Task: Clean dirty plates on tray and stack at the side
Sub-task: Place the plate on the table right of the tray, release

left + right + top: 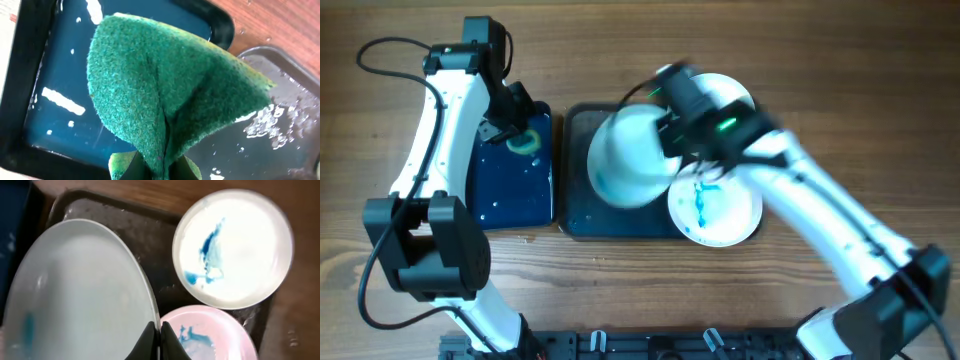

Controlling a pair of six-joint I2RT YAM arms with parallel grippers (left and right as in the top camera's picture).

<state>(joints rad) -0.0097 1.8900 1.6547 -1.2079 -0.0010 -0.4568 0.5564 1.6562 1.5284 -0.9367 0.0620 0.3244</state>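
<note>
The right gripper moves its plate past the streaked plates and down onto the bare wood beside them next, to release it there because that spot is clear.
My right gripper (672, 140) (160, 336) is shut on the rim of a white plate (628, 158) (80, 290) with a pale blue film, held tilted above the dark tray (576, 222) (150, 232). A second plate (715, 208) (232, 247) with blue streaks lies on the tray's right side. A third plate (732, 92) (212, 335), also streaked blue, is partly hidden by the arm. My left gripper (520, 135) (162, 169) is shut on a folded green sponge (527, 142) (165, 85) over the tub.
A black rectangular tub (510, 200) (50, 125) of blue water stands left of the tray, almost touching it. Bare wooden table surrounds both. The tray floor is wet with droplets in the left wrist view (280, 125).
</note>
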